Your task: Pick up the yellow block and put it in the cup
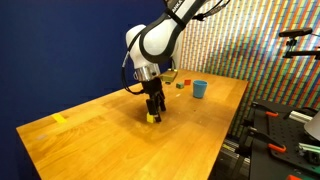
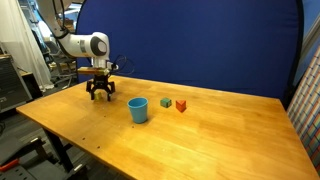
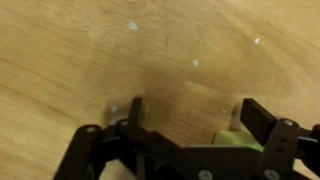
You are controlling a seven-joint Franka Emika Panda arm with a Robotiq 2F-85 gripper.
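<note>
My gripper stays low next, eases toward the bottom of the wrist view and closes on the yellow block point(image 1: 154, 119) point(image 3: 236, 140). The block sits there beside the gripper's body.
The yellow block point(image 1: 154, 119) lies on the wooden table directly under my gripper point(image 1: 152, 108). In the wrist view the block point(image 3: 236, 140) sits between the fingers, close to the right finger, and is partly hidden by the gripper body. My gripper point(image 3: 195, 105) is open, with its fingertips low at the table. In an exterior view the gripper point(image 2: 100, 94) partly hides the block. The light-blue cup point(image 1: 200, 89) stands upright further along the table, apart from the gripper; it also shows in an exterior view point(image 2: 138, 110).
A small green block point(image 2: 165, 102) and a small red block point(image 2: 181, 105) lie beside the cup. A flat yellow piece point(image 1: 60, 118) lies near the table's left corner. The table edge point(image 1: 228, 130) runs close to equipment on the right.
</note>
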